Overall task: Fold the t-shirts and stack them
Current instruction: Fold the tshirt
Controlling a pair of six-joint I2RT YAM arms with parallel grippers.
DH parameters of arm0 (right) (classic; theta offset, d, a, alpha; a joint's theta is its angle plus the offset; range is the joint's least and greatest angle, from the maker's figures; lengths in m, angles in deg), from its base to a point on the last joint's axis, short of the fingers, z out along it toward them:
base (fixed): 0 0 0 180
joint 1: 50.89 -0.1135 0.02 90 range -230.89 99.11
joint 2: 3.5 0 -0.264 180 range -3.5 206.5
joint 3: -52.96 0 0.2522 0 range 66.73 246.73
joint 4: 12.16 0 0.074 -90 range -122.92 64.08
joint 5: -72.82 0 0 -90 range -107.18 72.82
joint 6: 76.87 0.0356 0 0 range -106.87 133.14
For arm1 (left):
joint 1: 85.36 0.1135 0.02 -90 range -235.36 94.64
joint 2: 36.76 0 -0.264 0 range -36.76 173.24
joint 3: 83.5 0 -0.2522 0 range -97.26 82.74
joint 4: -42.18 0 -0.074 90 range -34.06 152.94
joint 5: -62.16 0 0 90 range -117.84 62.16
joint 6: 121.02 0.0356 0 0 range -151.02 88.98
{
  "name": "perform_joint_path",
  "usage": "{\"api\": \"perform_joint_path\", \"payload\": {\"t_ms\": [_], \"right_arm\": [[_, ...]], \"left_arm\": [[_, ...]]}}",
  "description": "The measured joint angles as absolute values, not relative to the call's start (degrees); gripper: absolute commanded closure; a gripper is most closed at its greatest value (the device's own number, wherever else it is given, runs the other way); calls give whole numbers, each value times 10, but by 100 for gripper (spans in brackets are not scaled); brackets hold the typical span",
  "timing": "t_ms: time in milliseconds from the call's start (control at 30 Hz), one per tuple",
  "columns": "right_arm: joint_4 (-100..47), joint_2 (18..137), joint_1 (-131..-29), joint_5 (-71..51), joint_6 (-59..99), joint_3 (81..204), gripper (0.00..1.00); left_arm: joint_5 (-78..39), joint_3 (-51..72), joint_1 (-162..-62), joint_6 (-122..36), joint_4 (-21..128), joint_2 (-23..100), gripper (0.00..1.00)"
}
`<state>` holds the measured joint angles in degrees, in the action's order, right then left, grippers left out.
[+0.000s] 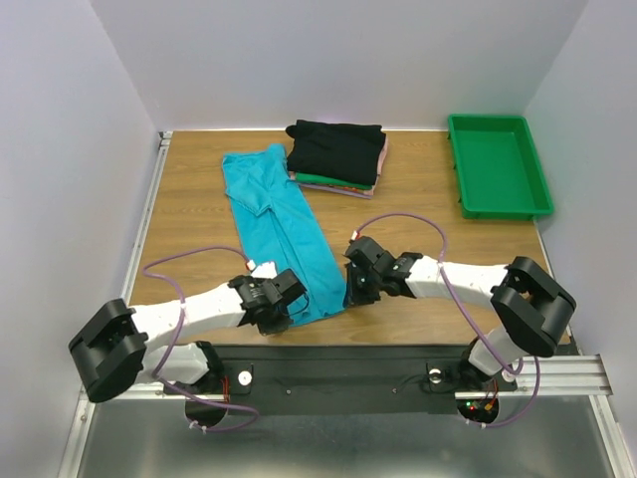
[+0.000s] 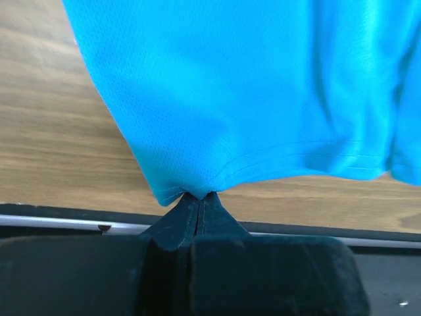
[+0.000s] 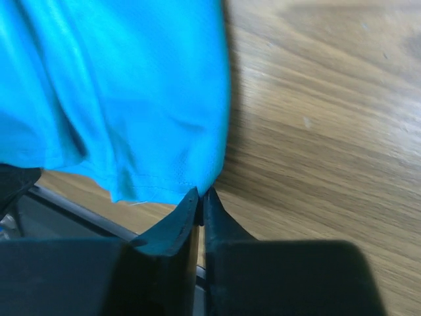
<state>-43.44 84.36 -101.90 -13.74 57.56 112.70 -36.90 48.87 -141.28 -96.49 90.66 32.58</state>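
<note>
My right gripper carries its hem corner outward onto the teal shirt's edge by the stack and releases it next, as the shirt lies at full length.
The teal t-shirt lies folded lengthwise in a long strip on the wooden table, running from back left to the front. My left gripper is shut on its near left hem corner. My right gripper is shut on its near right hem corner. Both corners are lifted slightly off the wood. A stack of folded t-shirts, black on top with green and pink edges under it, sits at the back centre beside the teal shirt's far end.
A rigid green plastic tray stands at the back right. The table's metal front rail runs just in front of both grippers. White walls close in the left, back and right sides.
</note>
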Motion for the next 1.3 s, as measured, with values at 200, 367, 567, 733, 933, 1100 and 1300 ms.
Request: {"api": "perform_joint_path", "payload": {"t_ms": [200,367,567,733,933,1100,1300], "right_arm": [[-434,848,-1019,-137,557,1185,100],[-430,880,-1019,-147,537,1263,100],[-428,940,-1007,-190,515,1367,100],[-428,1007,-972,-208,493,1461,100],[-419,1090,-942,-220,460,1567,100],[-421,1153,-923,-219,437,1634,100],[-422,1216,-908,-212,411,1705,100]], "left_arm": [[-421,489,-1413,-967,900,237,100],[-459,487,-1392,-967,896,205,100],[-475,476,-1276,-914,836,204,100],[-476,437,-1192,-861,788,234,100],[-473,377,-1118,-804,732,307,100],[-450,359,-1056,-769,697,361,100],[-420,343,-1000,-744,664,425,100]]}}
